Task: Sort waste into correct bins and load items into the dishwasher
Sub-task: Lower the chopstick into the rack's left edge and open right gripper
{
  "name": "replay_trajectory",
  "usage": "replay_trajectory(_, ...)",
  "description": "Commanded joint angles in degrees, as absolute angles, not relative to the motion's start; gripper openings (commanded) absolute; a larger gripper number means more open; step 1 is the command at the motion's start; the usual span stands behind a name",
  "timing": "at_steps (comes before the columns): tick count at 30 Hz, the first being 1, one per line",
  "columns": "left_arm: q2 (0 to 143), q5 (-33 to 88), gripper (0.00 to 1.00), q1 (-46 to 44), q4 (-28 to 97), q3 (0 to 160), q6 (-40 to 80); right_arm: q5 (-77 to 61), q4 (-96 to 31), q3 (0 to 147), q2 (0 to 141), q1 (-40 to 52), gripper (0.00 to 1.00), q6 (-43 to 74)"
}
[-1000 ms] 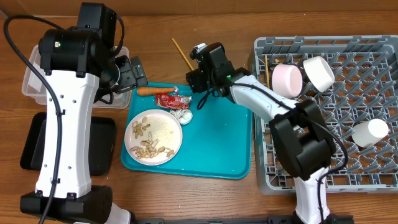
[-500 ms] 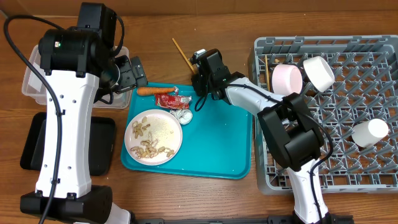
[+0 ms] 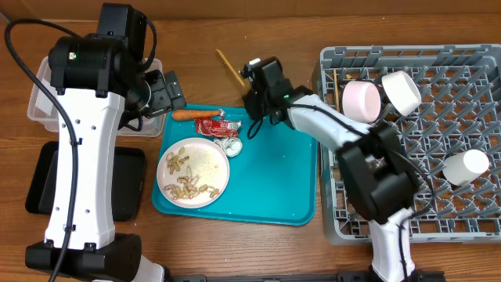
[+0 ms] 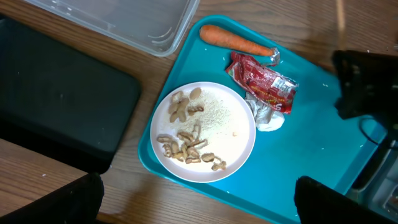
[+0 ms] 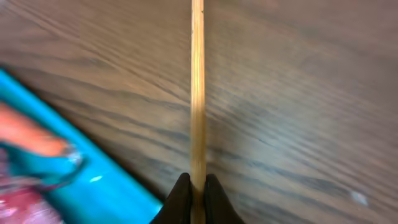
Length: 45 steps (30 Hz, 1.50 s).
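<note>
The robot's right gripper needs to swing to the right in the overhead view and turn the chopstick (image 3: 229, 68) along the tray-side edge of the grey dish rack, where another chopstick already lies.
My right gripper (image 5: 198, 186) is shut on a thin wooden chopstick (image 5: 198, 93), which runs straight ahead over the wooden table. In the overhead view that chopstick (image 3: 229, 68) lies just beyond the teal tray's far edge, with the right gripper (image 3: 249, 88) at its near end. My left gripper (image 4: 199, 208) hangs open and holds nothing, above the tray's left side. Below it are a carrot (image 4: 233, 40), a red wrapper (image 4: 264, 84), a foil ball (image 4: 267, 118) and a white plate (image 4: 204, 132) with peanut scraps.
The teal tray (image 3: 282, 180) sits mid-table. A clear tub (image 3: 39, 102) and a black tray (image 3: 129, 184) lie at the left. The grey dish rack (image 3: 470, 211) at the right holds a pink bowl (image 3: 362, 99), a white bowl (image 3: 401, 90), a cup (image 3: 465, 167) and another chopstick (image 3: 337, 86).
The right gripper's jaws have closed onto the chopstick, and the wrist has shifted slightly along it. The left arm has stayed still.
</note>
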State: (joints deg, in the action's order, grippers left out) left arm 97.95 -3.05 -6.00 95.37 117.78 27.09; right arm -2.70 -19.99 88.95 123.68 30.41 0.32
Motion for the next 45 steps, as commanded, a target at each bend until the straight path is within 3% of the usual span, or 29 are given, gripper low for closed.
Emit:
replay_trajectory(1,98.1,-3.2,1.0,-6.0,95.3,118.2,27.9,-1.5,-23.2,89.8,113.1,29.9,0.04,-0.1)
replay_trajectory(7,98.1,-3.2,1.0,-6.0,95.3,118.2,27.9,7.5,-37.9,89.8,101.8,28.9,0.04,7.2)
replay_trajectory(15,98.1,-3.2,1.0,-6.0,95.3,118.2,27.9,7.5,-59.4,89.8,93.0,22.7,0.04,19.2)
replay_trajectory(20,98.1,-3.2,1.0,-6.0,95.3,118.2,27.9,5.2,-71.4,89.4,93.3,18.3,0.04,20.0)
replay_trajectory(28,98.1,-3.2,1.0,-6.0,95.3,118.2,27.9,2.0,-75.4,84.3,93.7,18.0,0.04,19.3)
replay_trajectory(29,98.1,-3.2,1.0,-6.0,95.3,118.2,27.9,1.6,-75.1,83.6,93.7,18.0,0.06,19.1)
replay_trajectory(30,98.1,-3.2,1.0,-6.0,95.3,118.2,27.9,1.6,-75.0,83.1,93.7,18.0,0.19,18.7)
replay_trajectory(31,98.1,-3.2,1.0,-6.0,95.3,118.2,27.9,1.6,-75.0,82.8,93.7,18.0,0.41,18.2)
replay_trajectory(32,98.1,-3.2,1.0,-6.0,95.3,118.2,27.9,1.8,-75.0,82.9,93.6,18.0,0.45,18.2)
replay_trajectory(45,98.1,-3.2,1.0,-6.0,95.3,118.2,27.9,2.6,-73.8,92.0,82.5,18.0,0.53,16.1)
